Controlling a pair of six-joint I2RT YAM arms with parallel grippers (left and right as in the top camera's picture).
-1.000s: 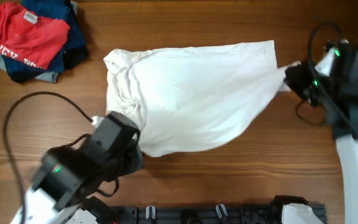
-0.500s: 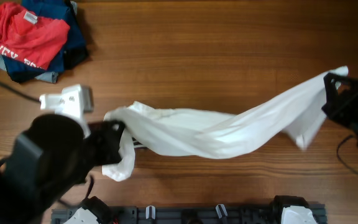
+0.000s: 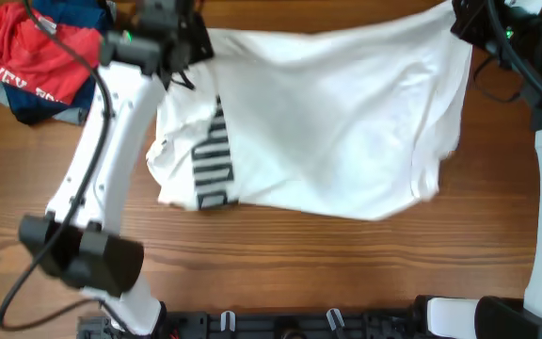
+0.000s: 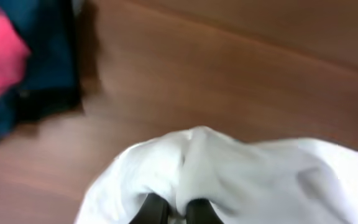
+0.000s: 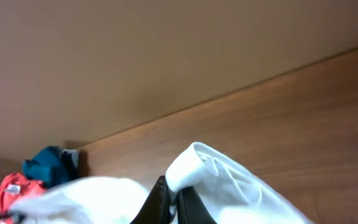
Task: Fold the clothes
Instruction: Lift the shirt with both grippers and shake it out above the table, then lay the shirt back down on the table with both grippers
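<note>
The shirt is spread, so next I will move my right gripper down and back to the bare wood beside the shirt and release the shirt's corner.
The white shirt (image 3: 346, 122) hangs spread wide across the far half of the table, stretched between both grippers, with a dark printed strip showing near its left side. My left gripper (image 3: 188, 40) is shut on its far left corner; in the left wrist view the fingers (image 4: 178, 211) pinch white cloth (image 4: 241, 180). My right gripper (image 3: 467, 21) is shut on the far right corner; in the right wrist view the fingers (image 5: 174, 202) clamp a folded hem of the shirt (image 5: 229, 180).
A pile of red and navy garments (image 3: 40, 56) lies at the far left corner, also in the left wrist view (image 4: 17, 68) and the right wrist view (image 5: 36, 177). Bare wooden table (image 3: 327, 268) lies in front of the shirt. A black rail (image 3: 327, 325) runs along the near edge.
Both arms swung from the near and middle table to the far edge, lifting the shirt. The shirt went from a loose, narrow band between the grippers to a wide spread sheet.
</note>
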